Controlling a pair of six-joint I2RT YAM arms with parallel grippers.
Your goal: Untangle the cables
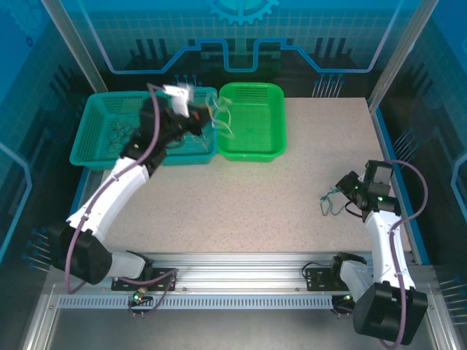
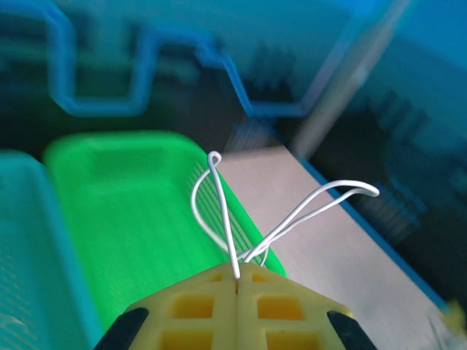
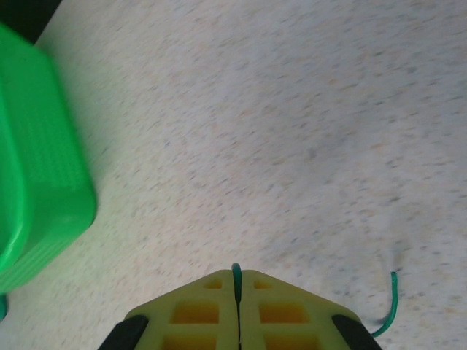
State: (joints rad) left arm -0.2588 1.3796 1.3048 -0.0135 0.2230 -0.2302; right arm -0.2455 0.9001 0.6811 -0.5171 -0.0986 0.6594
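My left gripper will swing away over the teal basket beside it next and let go, because the whitish cable (image 1: 222,117) hangs over the green basket.
My left gripper (image 2: 238,275) is shut on a whitish cable (image 2: 219,211) whose loops stick up and out past the pads. In the top view that gripper (image 1: 191,111) is raised between the teal basket (image 1: 95,149) and the green basket (image 1: 273,142), with the whitish cable (image 1: 222,117) dangling over the green one. More dark cables (image 1: 120,135) lie in the teal basket. My right gripper (image 3: 237,281) is shut on a bluish-green cable (image 3: 236,275), whose free end (image 3: 390,302) curls out at the right. Seen from the top, the right gripper (image 1: 341,191) holds this green tangle (image 1: 330,200) low over the table's right side.
The speckled table (image 1: 248,211) stretches between the baskets and the arms. The green basket's corner (image 3: 36,182) shows at the left of the right wrist view. Blue enclosure walls (image 1: 430,109) ring the table; a rail (image 1: 233,273) runs along the near edge.
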